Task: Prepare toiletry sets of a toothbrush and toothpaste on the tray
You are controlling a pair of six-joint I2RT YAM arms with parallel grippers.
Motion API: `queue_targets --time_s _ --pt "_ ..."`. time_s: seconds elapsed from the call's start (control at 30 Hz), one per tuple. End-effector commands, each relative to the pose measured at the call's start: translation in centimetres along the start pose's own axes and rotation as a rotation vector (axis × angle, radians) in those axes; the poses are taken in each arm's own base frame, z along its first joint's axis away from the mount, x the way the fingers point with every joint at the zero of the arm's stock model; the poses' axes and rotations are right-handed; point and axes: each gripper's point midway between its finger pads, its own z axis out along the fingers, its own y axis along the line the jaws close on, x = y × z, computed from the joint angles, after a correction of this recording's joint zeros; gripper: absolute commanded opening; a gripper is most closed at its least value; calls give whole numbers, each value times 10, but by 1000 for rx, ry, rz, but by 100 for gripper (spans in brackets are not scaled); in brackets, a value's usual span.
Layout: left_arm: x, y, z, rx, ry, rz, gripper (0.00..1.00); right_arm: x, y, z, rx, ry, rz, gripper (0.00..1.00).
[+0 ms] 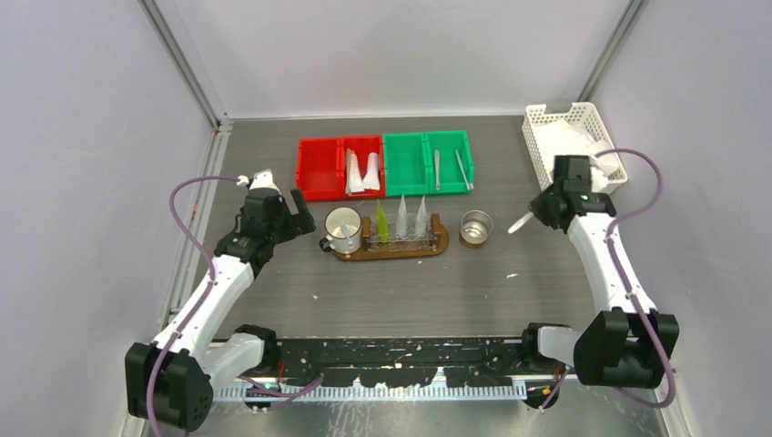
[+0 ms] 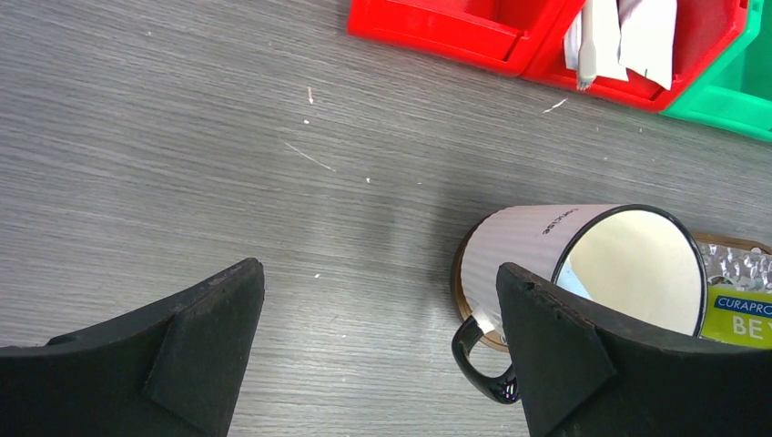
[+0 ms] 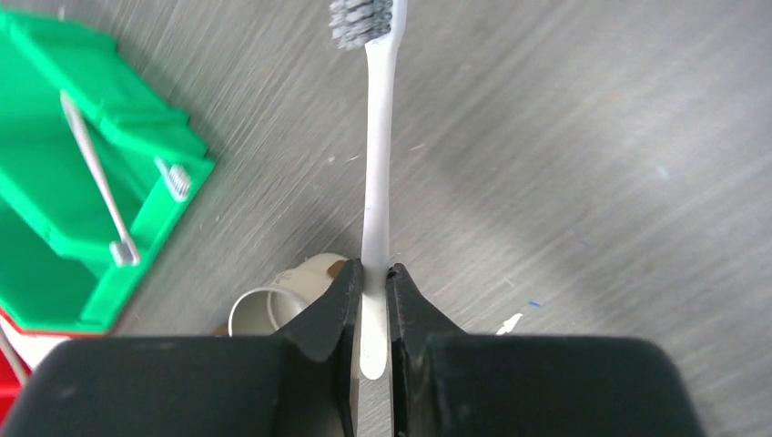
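The metal cup stands empty. Next, I need to turn my right gripper and carry the pale toothbrush [image 1: 520, 224] toward the metal cup, handle end first into the metal cup's opening.
A brown tray [image 1: 441, 244] holds a white mug [image 1: 343, 228], a yellow-green tube [image 1: 381, 223] and two whitish tubes [image 1: 401, 218] standing upright in a clear rack. My right gripper [image 1: 537, 217] is shut on a pale toothbrush [image 1: 520, 224] and holds it above the table, right of a metal cup [image 1: 475, 228]. In the right wrist view the gripper [image 3: 373, 273] clamps the toothbrush handle [image 3: 378, 164], bristles pointing away. My left gripper [image 1: 300, 211] is open and empty, left of the mug. In the left wrist view the gripper [image 2: 380, 271] hangs over bare table beside the mug [image 2: 537, 250].
Two red bins [image 1: 319, 168] and two green bins [image 1: 405, 164] stand behind the tray. Whitish tubes [image 1: 364, 171] lie in a red bin, and spare toothbrushes [image 1: 437, 169] in a green one [image 3: 55, 218]. A white basket [image 1: 546, 123] stands at the back right.
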Motion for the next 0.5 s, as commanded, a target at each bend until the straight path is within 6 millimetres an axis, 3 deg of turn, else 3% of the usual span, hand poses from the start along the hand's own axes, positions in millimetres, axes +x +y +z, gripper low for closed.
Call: queue_targets --time_s 0.0,0.13,0.47 --pt "-24 -5 -13 2 -64 -16 100 -5 52 0 -77 -120 -235 3" --pt "-25 -3 -14 -16 -60 -12 100 0 84 6 -105 -194 -353 2" --pt "-25 0 -17 -36 -54 -10 100 26 113 28 -138 -217 -436 1"
